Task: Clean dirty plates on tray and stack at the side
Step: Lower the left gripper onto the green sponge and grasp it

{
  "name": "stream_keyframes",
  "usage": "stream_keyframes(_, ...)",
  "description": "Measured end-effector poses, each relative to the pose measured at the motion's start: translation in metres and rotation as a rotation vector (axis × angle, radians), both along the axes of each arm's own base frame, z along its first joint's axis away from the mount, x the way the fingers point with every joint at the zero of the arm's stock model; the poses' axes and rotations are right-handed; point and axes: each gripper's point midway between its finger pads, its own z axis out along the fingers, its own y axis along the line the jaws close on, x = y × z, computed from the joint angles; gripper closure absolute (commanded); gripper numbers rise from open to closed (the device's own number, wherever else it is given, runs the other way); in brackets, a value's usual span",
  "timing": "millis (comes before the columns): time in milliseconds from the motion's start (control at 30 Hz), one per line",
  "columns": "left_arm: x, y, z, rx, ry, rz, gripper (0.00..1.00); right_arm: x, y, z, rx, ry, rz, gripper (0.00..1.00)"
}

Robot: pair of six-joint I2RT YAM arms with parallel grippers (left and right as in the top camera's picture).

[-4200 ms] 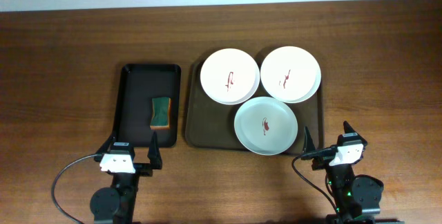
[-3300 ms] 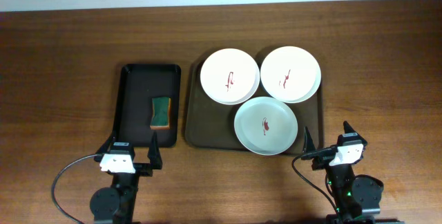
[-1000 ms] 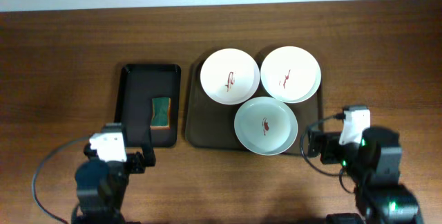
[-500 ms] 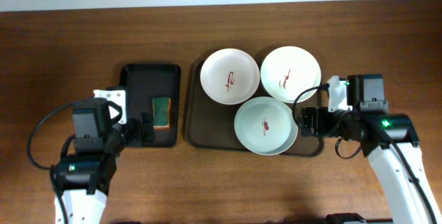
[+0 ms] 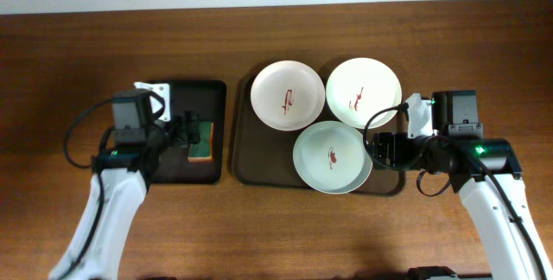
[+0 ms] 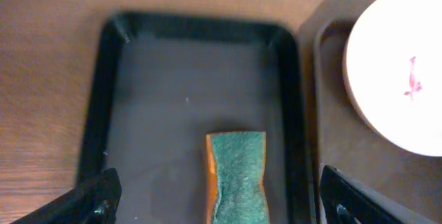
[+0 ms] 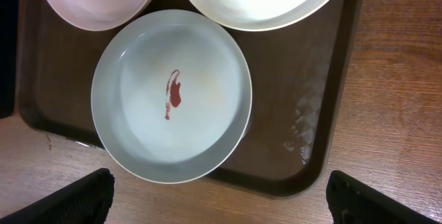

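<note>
My left gripper is about to move down and toward the brown tray, with its fingers straddling the long sides of the green sponge (image 5: 200, 138).
Three white plates lie on the dark-brown tray (image 5: 244, 155), each with a dark-red smear: back left (image 5: 288, 95), back right (image 5: 363, 92) and front (image 5: 333, 156). My left gripper (image 5: 183, 133) is open and empty above the black tray, just left of the green sponge (image 5: 200, 138). In the left wrist view the sponge (image 6: 237, 175) lies between the open fingers (image 6: 221, 203). My right gripper (image 5: 383, 151) is open and empty at the right edge of the front plate. In the right wrist view that plate (image 7: 173, 96) lies ahead of the open fingers (image 7: 219, 196).
The smaller black tray (image 5: 194, 94) stands left of the brown tray and holds only the sponge. Bare wooden table surrounds both trays. The left wrist view shows the black tray (image 6: 179, 99) and one plate (image 6: 400, 79) at the right.
Both arms left the table's front edge. The left gripper moved over the black tray beside the sponge. The right gripper moved to the right side of the front plate.
</note>
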Motion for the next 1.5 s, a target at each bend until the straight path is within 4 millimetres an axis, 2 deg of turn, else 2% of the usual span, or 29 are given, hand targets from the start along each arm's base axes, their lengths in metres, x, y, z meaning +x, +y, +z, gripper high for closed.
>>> stream_keyframes(133,0.007,-0.014,-0.035,0.006,0.072,-0.045,0.14,0.0,0.0,0.0,0.0,0.0,0.0,0.01)
stream_keyframes(267,0.006,-0.032,-0.071,0.017,0.151,-0.105,0.29,0.0,0.0,0.0,0.0,0.0,0.0,0.01)
stream_keyframes(300,0.004,-0.036,-0.081,0.019,0.178,-0.117,0.29,0.0,0.0,0.0,0.0,0.0,0.0,0.01)
stream_keyframes(467,-0.002,-0.038,-0.1,0.023,0.236,-0.127,0.42,0.0,0.0,0.0,0.0,0.0,0.0,0.01)
stream_keyframes(533,-0.005,-0.038,-0.103,0.026,0.25,-0.13,0.44,0.0,0.0,0.0,0.0,0.0,0.0,0.01)
stream_keyframes(600,-0.007,-0.037,-0.104,0.026,0.259,-0.13,0.56,0.0,0.0,0.0,0.0,0.0,0.001,0.01)
stream_keyframes(633,-0.008,-0.037,-0.105,0.025,0.266,-0.13,0.69,0.0,0.0,0.0,0.0,0.0,0.0,0.01)
stream_keyframes(667,-0.01,-0.037,-0.105,0.03,0.271,-0.134,0.91,0.0,0.0,0.0,0.0,0.0,0.0,0.01)
stream_keyframes(700,-0.011,-0.037,-0.106,0.026,0.277,-0.13,1.0,0.0,0.0,0.0,-0.001,0.0,0.0,0.01)
stream_keyframes(967,-0.012,-0.037,-0.106,0.028,0.286,-0.133,1.0,0.0,0.0,0.0,0.0,0.0,0.0,0.01)
stream_keyframes(1067,-0.008,-0.037,-0.1,0.027,0.28,-0.133,1.0,0.001,0.0,0.0,0.0,-0.005,0.0,0.01)
stream_keyframes(1233,0.01,-0.038,-0.056,0.024,0.159,-0.123,1.0,0.002,0.0,0.001,0.0,-0.011,0.0,0.01)
stream_keyframes(1300,0.011,-0.038,-0.047,0.024,0.144,-0.117,1.0,0.003,0.0,0.002,0.0,-0.014,0.0,0.01)
stream_keyframes(1367,0.008,-0.037,-0.05,0.026,0.166,-0.113,1.0,0.003,0.0,0.002,0.0,-0.016,0.0,0.01)
stream_keyframes(1500,0.001,-0.035,-0.073,0.034,0.243,-0.109,1.0,0.004,0.0,0.002,0.0,-0.018,0.0,0.01)
